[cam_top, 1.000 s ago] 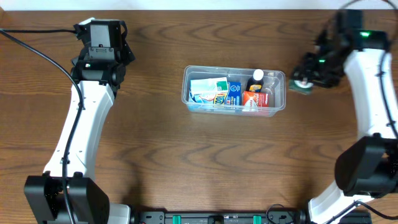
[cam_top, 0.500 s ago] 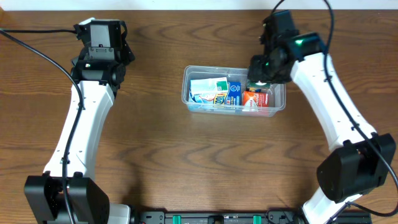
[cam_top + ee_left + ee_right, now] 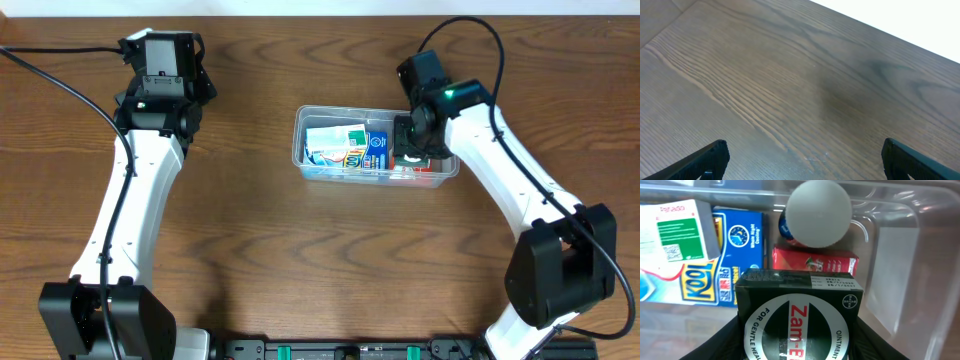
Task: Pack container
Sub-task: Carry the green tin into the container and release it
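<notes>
The robot's right gripper should next move down onto the red box [image 3: 815,261], close beside the blue box, and release, because the ointment box [image 3: 799,321] still hangs above the container's bottom.
The clear plastic container [image 3: 305,120] sits at the table's middle and holds several small boxes and a white-capped bottle [image 3: 814,211]. My right gripper [image 3: 411,152] hangs over its right part, shut on a dark green Zam-Buk ointment box [image 3: 799,321]. In the right wrist view the box sits just above a red box [image 3: 815,260], with a blue box [image 3: 739,232] and a white and green box [image 3: 675,232] to the left. The container's wall [image 3: 920,255] shows at right. My left gripper [image 3: 800,160] is open and empty over bare wood at the far left.
The brown wooden table [image 3: 300,250] stretches around the container. Its far edge [image 3: 880,30] shows in the left wrist view. The left arm [image 3: 130,200] runs down the left side.
My right gripper has swung left from beside the container's right end to over its right part, carrying the ointment box, and has lowered towards the red box. The left arm has not moved.
</notes>
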{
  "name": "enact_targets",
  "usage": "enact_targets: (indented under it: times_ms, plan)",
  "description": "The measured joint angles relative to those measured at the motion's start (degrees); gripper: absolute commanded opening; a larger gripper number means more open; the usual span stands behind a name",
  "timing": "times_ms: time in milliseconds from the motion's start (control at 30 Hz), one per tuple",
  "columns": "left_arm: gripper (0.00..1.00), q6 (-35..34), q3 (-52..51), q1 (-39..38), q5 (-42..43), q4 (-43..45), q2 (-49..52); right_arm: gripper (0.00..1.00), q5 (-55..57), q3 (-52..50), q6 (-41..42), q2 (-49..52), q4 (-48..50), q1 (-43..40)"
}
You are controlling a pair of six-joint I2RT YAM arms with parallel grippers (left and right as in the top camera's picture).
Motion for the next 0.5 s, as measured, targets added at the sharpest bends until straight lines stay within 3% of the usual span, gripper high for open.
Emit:
enact_targets:
  times_ms: [233,333,500]
  plan:
    - [0.98,0.00,0.00,0.00,-0.02,0.02,0.00,0.50,0.15,-5.75,0.15,0.00,6.84,0.00]
    - [0.98,0.00,0.00,0.00,-0.02,0.02,0.00,0.66,0.13,-6.73,0.57,0.00,8.04,0.00]
    - [0.98,0.00,0.00,0.00,-0.02,0.02,0.00,0.81,0.37,-6.97,0.68,0.00,8.35,0.00]
